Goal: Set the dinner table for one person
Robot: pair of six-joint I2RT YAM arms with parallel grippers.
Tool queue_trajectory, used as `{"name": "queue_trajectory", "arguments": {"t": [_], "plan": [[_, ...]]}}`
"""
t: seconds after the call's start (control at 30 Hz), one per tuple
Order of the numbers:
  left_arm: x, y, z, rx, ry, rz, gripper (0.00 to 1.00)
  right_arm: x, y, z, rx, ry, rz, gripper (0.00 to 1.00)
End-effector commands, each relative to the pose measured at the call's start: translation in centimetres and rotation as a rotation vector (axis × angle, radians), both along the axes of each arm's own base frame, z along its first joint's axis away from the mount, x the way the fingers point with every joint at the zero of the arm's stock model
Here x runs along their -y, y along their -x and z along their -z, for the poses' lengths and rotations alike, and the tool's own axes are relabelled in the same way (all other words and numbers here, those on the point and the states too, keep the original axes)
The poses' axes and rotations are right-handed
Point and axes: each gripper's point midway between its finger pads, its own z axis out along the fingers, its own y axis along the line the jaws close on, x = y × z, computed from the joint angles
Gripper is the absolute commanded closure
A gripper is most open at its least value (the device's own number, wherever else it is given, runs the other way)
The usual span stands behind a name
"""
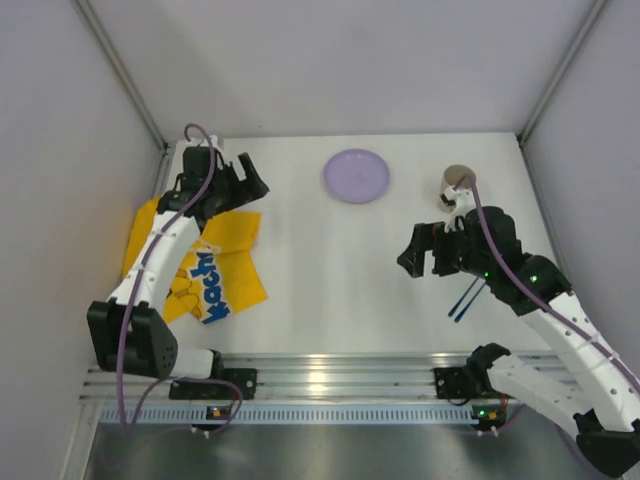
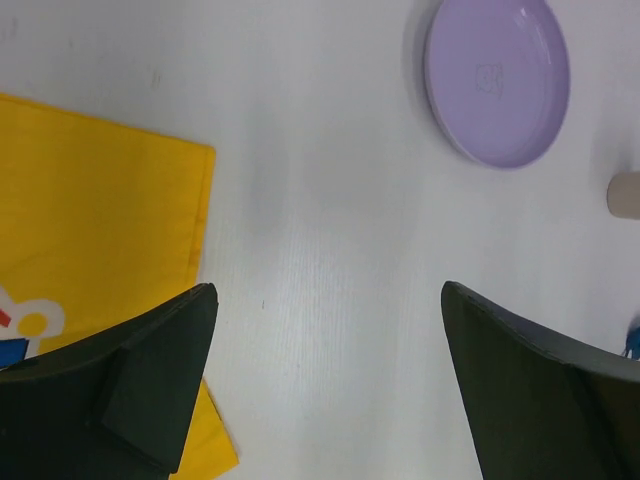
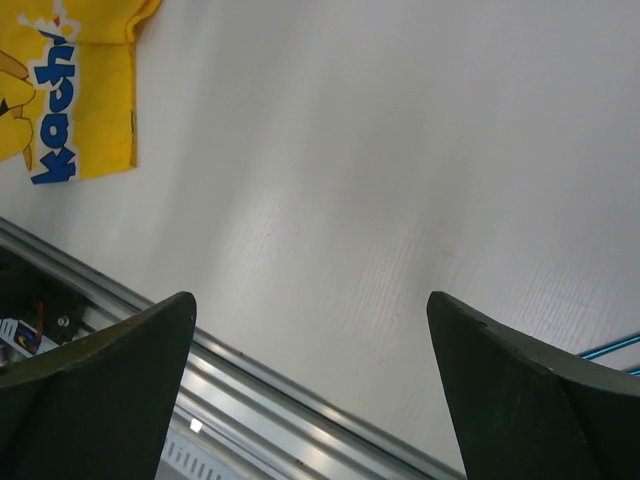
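Note:
My left gripper comes back and down onto the exposed tip next, since the yellow mat (image 1: 215,262) lies crumpled with its near corner (image 1: 263,296) jutting over bare table.
The white dinner table (image 1: 320,270) holds a lavender plate (image 1: 356,175) at the back middle, and a beige cup (image 1: 457,186) stands upright at the back right. Two thin blue utensils lie on the right, under my right arm. My left gripper (image 1: 254,177) is open and empty above the table, between the yellow mat (image 1: 215,262) and the plate. My right gripper (image 1: 422,267) is open and empty, hovering left of the blue utensils. The left wrist view shows the plate (image 2: 497,80), the cup's edge (image 2: 625,195) and bare table between the open fingers.
The yellow cartoon-printed cloth mat lies crumpled at the left, partly under my left arm; it also shows in the left wrist view (image 2: 100,220) and the right wrist view (image 3: 70,90). A ribbed aluminium rail (image 1: 330,375) edges the near side. Grey walls enclose the table.

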Motion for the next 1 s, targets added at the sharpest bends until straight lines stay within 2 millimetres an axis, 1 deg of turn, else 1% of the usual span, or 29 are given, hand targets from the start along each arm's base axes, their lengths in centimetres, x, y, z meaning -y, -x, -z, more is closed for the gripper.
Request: {"name": "queue_trajectory", "arguments": {"t": [0.0, 0.03, 0.07, 0.1, 0.13, 0.17, 0.2, 0.23, 0.27, 0.3, 0.33, 0.37, 0.4, 0.43, 0.5, 0.53, 0.57, 0.6, 0.67, 0.7, 0.77, 0.83, 0.97], "plan": [[-2.1, 1.3, -9.2, 0.26, -0.044, -0.17, 0.01, 0.7, 0.4, 0.2, 0.014, 0.011, 0.021, 0.0], [-2.4, 1.3, -9.7, 0.313, -0.028, -0.198, 0.01, 0.8, 0.7, 0.9, -0.001, 0.006, 0.03, 0.0], [-2.2, 1.7, -6.9, 0.276, 0.075, -0.262, 0.01, 0.7, 0.7, 1.2, -0.002, -0.003, 0.033, 0.0], [-2.2, 2.1, -7.0, 0.312, 0.139, -0.292, 0.01, 0.7, 0.8, 1.4, -0.008, -0.009, 0.035, 0.0], [-1.1, 2.5, -5.8, 0.29, 0.242, -0.226, 0.01, 0.6, 1.0, 1.9, -0.023, -0.02, 0.038, 0.0], [-0.9, 2.8, -3.3, 0.249, 0.286, -0.211, 0.01, 0.5, 1.0, 2.1, -0.03, -0.025, 0.039, 0.0], [-1.1, 3.1, -1.0, 0.147, 0.296, -0.24, 0.02, 0.3, 1.1, 2.2, -0.036, -0.03, 0.032, 0.0], [-1.7, 2.9, -1.1, 0.108, 0.272, -0.28, 0.02, 0.2, 1.1, 2.2, -0.043, -0.03, 0.03, 0.0], [-2.0, 3.4, 0.5, 0.043, 0.217, -0.294, 0.04, 0.3, 1.1, 2.2, -0.044, -0.024, 0.031, 0.0], [-2.3, 4.4, 2.8, -0.051, 0.136, -0.304, 0.04, 0.5, 1.2, 2.4, -0.049, -0.011, 0.033, 0.0], [-3.4, 4.9, 3.9, -0.075, -0.01, -0.333, 0.05, 0.7, 1.2, 2.6, -0.048, -0.005, 0.038, 0.0], [-3.6, 5.1, 3.5, -0.091, -0.062, -0.33, 0.05, 0.8, 1.2, 2.7, -0.047, -0.001, 0.041, 0.0], [-3.6, 6.4, 5.4, -0.189, -0.123, -0.306, 0.07, 0.9, 1.2, 2.9, -0.048, 0.006, 0.043, 0.0], [-3.6, 7.0, 6.0, -0.227, -0.153, -0.291, 0.09, 0.9, 1.2, 3.0, -0.051, 0.007, 0.041, 0.0], [-2.5, 8.1, 8.1, -0.31, -0.172, -0.237, 0.14, 0.9, 1.5, 3.4, -0.067, 0.015, 0.037, 0.0], [-0.9, 9.3, 9.3, -0.342, -0.195, -0.184, 0.15, 0.9, 1.6, 3.7, -0.079, 0.02, 0.035, 0.0], [-0.6, 9.8, 10.2, -0.351, -0.243, -0.179, 0.14, 0.9, 1.7, 3.8, -0.087, 0.02, 0.033, 0.0], [1.2, 10.7, 10.7, -0.348, -0.278, -0.128, 0.14, 0.9, 1.8, 4.1, -0.097, 0.021, 0.03, 0.0], [1.9, 12.2, 12.4, -0.398, -0.318, -0.139, 0.14, 0.9, 2.1, 4.3, -0.105, 0.02, 0.029, 0.0], [2.2, 12.7, 12.9, -0.406, -0.353, -0.139, 0.15, 0.9, 2.1, 4.4, -0.109, 0.019, 0.031, 0.0], [2.1, 13.7, 14.5, -0.468, -0.384, -0.142, 0.15, 1.0, 2.3, 4.5, -0.116, 0.018, 0.032, 0.0], [1.6, 14.2, 15.5, -0.5, -0.413, -0.148, 0.16, 1.2, 2.5, 4.6, -0.117, 0.017, 0.035, 0.0], [0.9, 14.8, 16.9, -0.519, -0.438, -0.177, 0.16, 1.4, 3.0, 4.5, -0.124, 0.02, 0.035, 0.0]]}}
